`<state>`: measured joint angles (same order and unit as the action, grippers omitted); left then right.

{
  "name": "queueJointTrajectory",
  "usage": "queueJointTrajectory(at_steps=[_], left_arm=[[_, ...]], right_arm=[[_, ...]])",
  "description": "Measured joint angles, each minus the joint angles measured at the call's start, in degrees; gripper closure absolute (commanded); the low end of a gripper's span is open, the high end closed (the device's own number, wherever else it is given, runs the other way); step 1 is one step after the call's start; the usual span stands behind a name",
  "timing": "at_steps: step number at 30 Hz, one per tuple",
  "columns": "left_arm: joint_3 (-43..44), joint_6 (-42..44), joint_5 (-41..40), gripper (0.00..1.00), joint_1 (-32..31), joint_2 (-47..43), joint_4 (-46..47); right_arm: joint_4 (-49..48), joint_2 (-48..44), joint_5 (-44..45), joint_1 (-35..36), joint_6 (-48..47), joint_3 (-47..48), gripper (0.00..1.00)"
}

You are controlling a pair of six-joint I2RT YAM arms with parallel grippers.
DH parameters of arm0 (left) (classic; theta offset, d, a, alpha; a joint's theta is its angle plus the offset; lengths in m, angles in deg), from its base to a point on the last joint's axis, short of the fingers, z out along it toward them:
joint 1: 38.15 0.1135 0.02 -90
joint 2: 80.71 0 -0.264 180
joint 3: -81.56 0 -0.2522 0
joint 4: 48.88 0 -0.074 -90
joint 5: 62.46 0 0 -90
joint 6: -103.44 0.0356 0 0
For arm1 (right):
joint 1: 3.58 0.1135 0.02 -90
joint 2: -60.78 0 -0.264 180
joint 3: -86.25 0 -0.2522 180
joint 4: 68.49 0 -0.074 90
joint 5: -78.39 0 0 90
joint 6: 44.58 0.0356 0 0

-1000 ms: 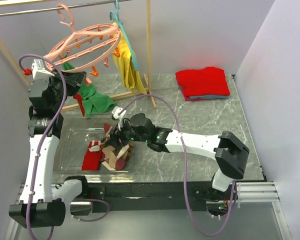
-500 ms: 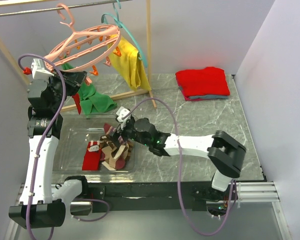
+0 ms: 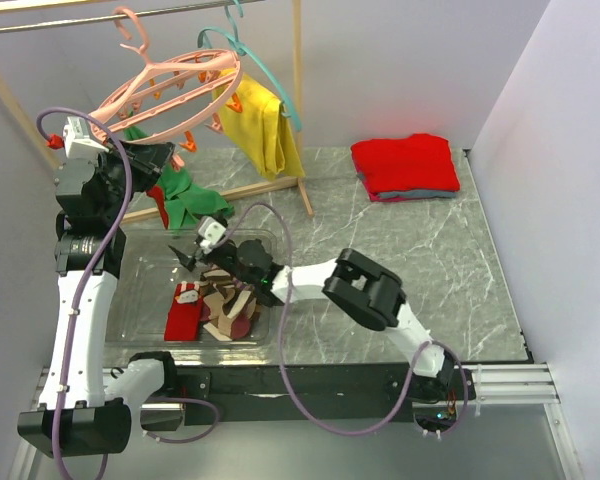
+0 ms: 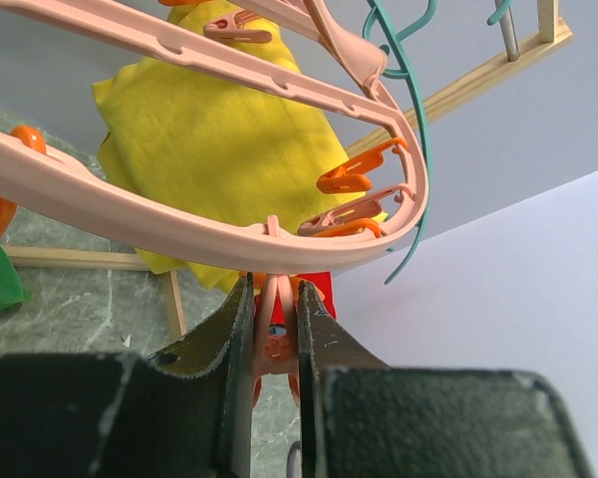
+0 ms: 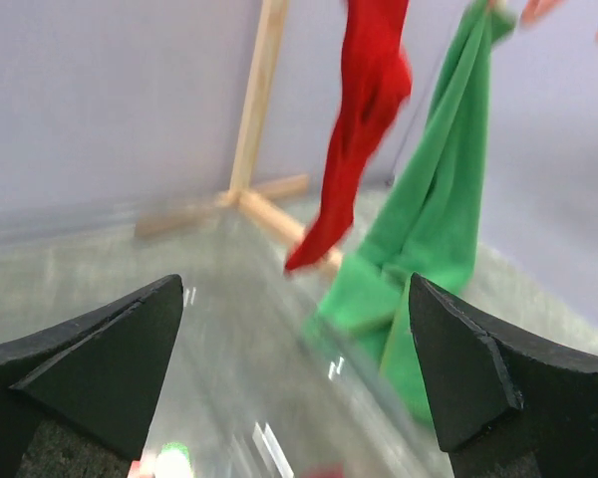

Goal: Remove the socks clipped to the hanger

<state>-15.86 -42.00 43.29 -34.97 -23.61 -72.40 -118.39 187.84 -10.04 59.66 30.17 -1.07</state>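
Observation:
I need to move my right gripper outward next, to its left in the top view, and close its fingers around the red sock's lower tip (image 3: pixel 165 223) (image 5: pixel 304 257), which hangs free there.
The pink ring hanger (image 3: pixel 170 92) hangs at the back left; its rim fills the left wrist view (image 4: pixel 179 224). My left gripper (image 3: pixel 164 157) is shut on one of its clips (image 4: pixel 272 334) under the rim. A red sock (image 3: pixel 156 207) still hangs from the hanger, also in the right wrist view (image 5: pixel 364 119). Several socks (image 3: pixel 228 305) lie piled in the clear bin (image 3: pixel 140 300), with a red one (image 3: pixel 185 318) beside them. My right gripper (image 3: pixel 195 258) is open and empty, low over the bin's back part (image 5: pixel 295 299), facing the hanging red sock.
A long green cloth (image 3: pixel 192 200) hangs beside the red sock and pools on the table (image 5: pixel 429 209). A yellow garment (image 3: pixel 260 125) hangs on a teal hanger (image 3: pixel 270 75) from the wooden rack (image 3: pixel 298 100). Folded red cloth (image 3: pixel 405 165) lies at the back right.
My right gripper has moved left across the bin, away from the sock pile, toward the hanging red sock. The yellow garment and teal hanger swung right. The left arm has held still.

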Motion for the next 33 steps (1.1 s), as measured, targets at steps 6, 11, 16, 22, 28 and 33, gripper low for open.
queueJointTrajectory(at_steps=[6,11,16,22,28,33], left_arm=[[0.0,0.0,0.13,0.98,0.0,0.0,-0.04],[0.7,-0.02,0.48,0.98,0.02,0.39,-1.01],[1.84,-0.24,1.42,0.98,0.02,0.92,-1.9],[2.03,-0.22,1.44,0.98,0.02,0.92,-2.16],[2.03,-0.9,1.81,0.96,0.02,0.92,-2.1],[2.03,-1.01,2.27,0.85,0.02,0.92,-2.08]], right_arm=[[-4.42,9.01,-0.28,0.0,-0.98,12.96,0.0],[-4.28,16.55,-0.5,0.15,-2.93,24.55,0.0],[0.07,24.85,0.55,0.26,-4.46,39.08,0.17],[3.54,28.7,1.44,0.15,-5.44,46.58,0.45],[4.55,28.72,1.36,-0.24,-4.96,46.23,0.91],[5.68,28.5,0.2,-0.57,-4.07,45.38,1.0]])
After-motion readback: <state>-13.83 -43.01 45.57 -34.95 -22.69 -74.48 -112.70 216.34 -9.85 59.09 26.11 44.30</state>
